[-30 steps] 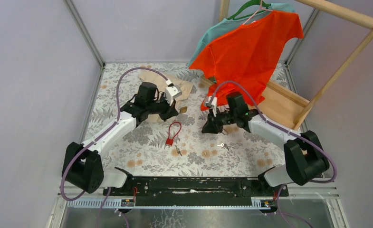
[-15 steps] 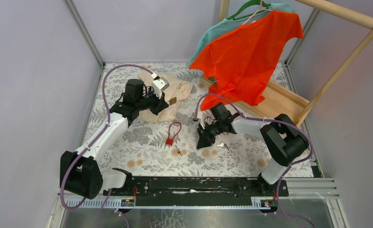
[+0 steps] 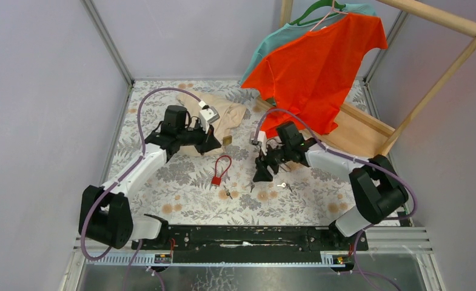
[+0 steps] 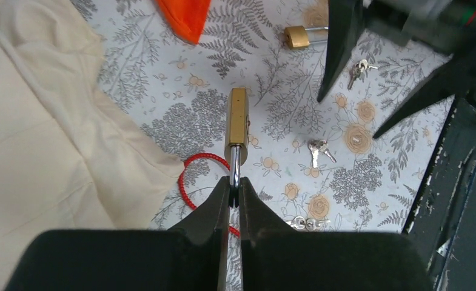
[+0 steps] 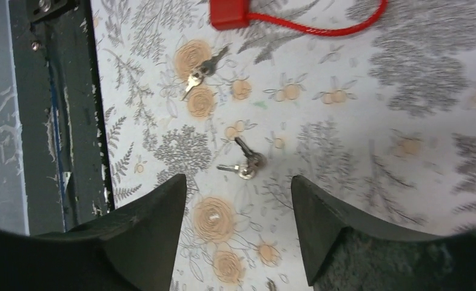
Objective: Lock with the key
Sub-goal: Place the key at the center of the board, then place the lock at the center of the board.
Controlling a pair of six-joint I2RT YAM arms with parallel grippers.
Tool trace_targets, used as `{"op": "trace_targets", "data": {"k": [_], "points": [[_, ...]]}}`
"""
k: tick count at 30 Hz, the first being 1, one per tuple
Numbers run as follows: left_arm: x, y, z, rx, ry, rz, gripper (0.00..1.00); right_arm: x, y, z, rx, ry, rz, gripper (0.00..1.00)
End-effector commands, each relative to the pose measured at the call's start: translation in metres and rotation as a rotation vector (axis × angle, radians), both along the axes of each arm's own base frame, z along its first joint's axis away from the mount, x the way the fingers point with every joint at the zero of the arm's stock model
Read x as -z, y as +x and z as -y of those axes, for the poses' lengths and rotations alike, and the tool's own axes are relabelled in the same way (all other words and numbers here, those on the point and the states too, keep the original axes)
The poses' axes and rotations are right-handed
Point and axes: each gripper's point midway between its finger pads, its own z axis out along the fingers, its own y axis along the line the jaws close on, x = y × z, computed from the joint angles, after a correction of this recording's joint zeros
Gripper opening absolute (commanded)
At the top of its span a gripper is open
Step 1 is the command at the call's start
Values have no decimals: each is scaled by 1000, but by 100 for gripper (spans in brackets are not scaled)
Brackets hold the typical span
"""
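I will next move my left gripper down and to the right in the top view to the patch of the tabletop [image 3: 245, 165] [image 4: 264, 123] beside the red cable lock, because that patch is clear.
My left gripper [image 3: 218, 142] is shut on the steel shackle of a brass padlock [image 3: 227, 140] and holds it above the table. In the left wrist view, the padlock [image 4: 238, 115] sticks straight out from the left gripper [image 4: 235, 185]. My right gripper [image 3: 260, 175] is open and points down at the table. In the right wrist view, a small pair of keys [image 5: 244, 165] lies just ahead of the gap of the right gripper [image 5: 240, 182]. More keys [image 5: 202, 68] lie next to a red cable lock [image 5: 226, 15]. A second brass padlock [image 4: 297, 36] lies beyond.
The red cable lock [image 3: 216, 180] lies mid-table with keys [image 3: 227, 194] beside it. Another key [image 3: 282, 185] lies right of my right gripper. A beige cloth [image 3: 226, 115] lies at the back. Orange and teal shirts [image 3: 320, 60] hang on a wooden rack [image 3: 368, 130] at back right.
My left gripper, still holding the padlock, swung back and left, then returned toward the middle. My right gripper came forward and down over the keys.
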Motion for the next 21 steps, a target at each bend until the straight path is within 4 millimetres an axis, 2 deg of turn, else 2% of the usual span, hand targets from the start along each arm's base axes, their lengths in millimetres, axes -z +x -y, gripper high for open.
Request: {"op": "trace_targets", "data": {"k": [1,7,12,21], "points": [[1,-1,10,63,-48,-12,9,-42,31,10,68,87,80,72],[27,-8,26,118,-20,-75,9,-82,57,36,181,149,180,73],[51,-13,53,184,31,-130,10,-107,70,60,252,176,286,73],[85,-22,108,301,52,-281,14,-128,78,80,325,211,346,74]]}}
